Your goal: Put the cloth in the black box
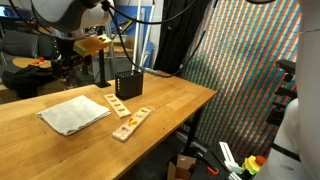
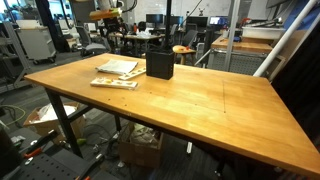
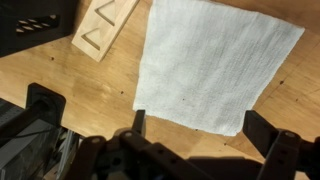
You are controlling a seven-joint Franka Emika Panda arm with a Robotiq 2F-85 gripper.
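Note:
My gripper should next go down with its fingers spread onto the cloth's near edge (image 1: 54, 110) (image 3: 192, 112), because the cloth still lies flat on the table, well below the open fingers.
The white folded cloth (image 1: 75, 115) lies flat on the wooden table, near its back left in an exterior view, and it also shows in an exterior view (image 2: 118, 67). The small black box (image 1: 128, 87) stands upright behind it and beside it (image 2: 159, 66). In the wrist view my gripper (image 3: 200, 128) is open and empty. It hovers above the near edge of the cloth (image 3: 215, 60), with one finger on each side. The box shows at the top left of the wrist view.
One pale wooden strip with holes (image 1: 118, 104) (image 1: 130, 124) lies between the cloth and the box, and another in front of them; the first shows in the wrist view (image 3: 103, 25). The table edge (image 1: 200, 100) drops off to the right. Lab clutter and chairs stand behind the table.

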